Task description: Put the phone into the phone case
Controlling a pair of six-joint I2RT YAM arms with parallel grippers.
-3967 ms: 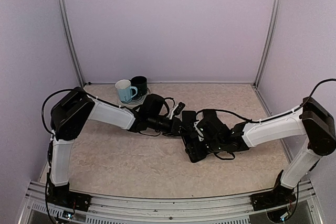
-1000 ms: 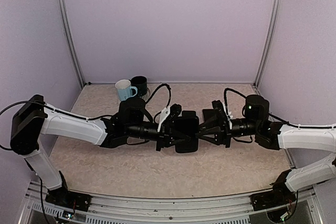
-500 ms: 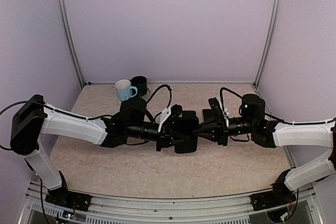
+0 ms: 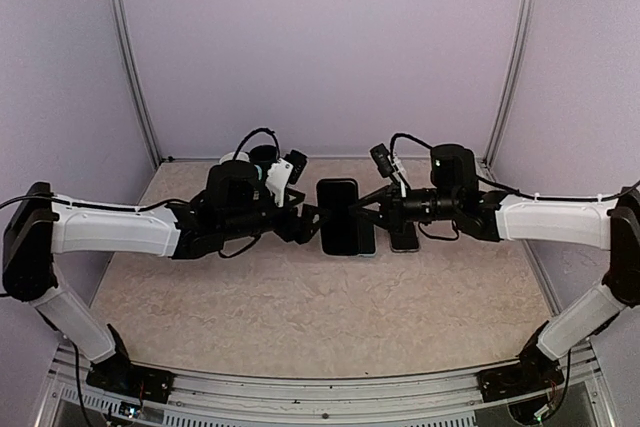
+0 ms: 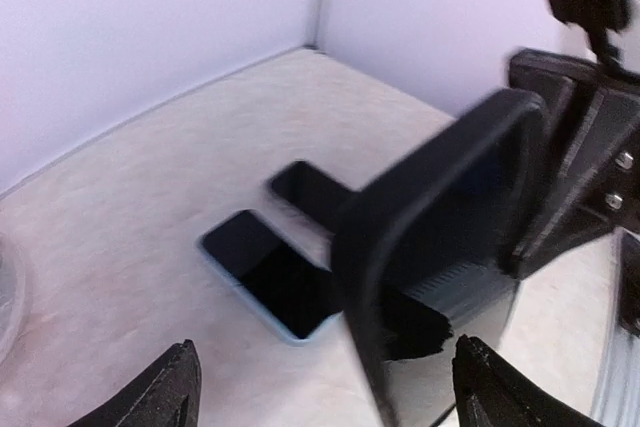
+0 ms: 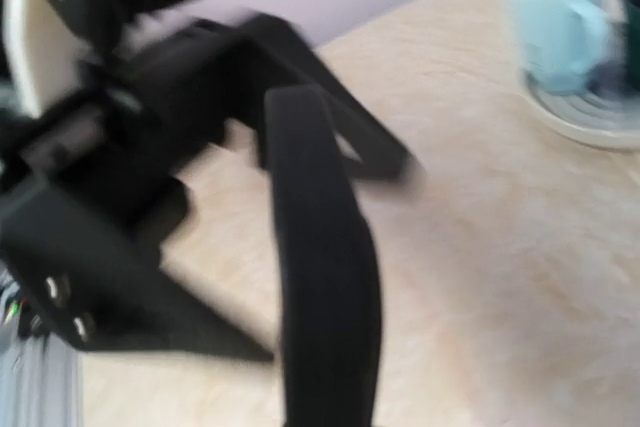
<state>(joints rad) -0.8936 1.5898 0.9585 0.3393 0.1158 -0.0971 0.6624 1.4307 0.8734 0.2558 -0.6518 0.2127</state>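
Note:
Bare tabletop is below my right gripper and to its left in the top view, so I need to move the gripper down and across to let go of the case [image 4: 338, 217] flat.
The black phone case [image 4: 338, 217] hangs above the table between the two arms, with my right gripper [image 4: 373, 209] shut on its right edge. In the right wrist view the case [image 6: 322, 287] shows edge-on and blurred, and my own fingers are hidden behind it. My left gripper [image 5: 330, 392] is open just left of the case [image 5: 440, 237], touching nothing. The phone [image 5: 268, 272], dark with a light blue rim, lies flat on the table below and beyond the case.
A second flat dark slab [image 5: 305, 190] lies just past the phone. A light blue mug [image 6: 555, 22] and a dark mug stand on a plate [image 6: 585, 119] at the back left, partly hidden behind my left arm [image 4: 235, 197] in the top view.
My left gripper has opened and let go of the case, which stays in the right gripper. Both arms have moved toward the back wall, carrying the case higher.

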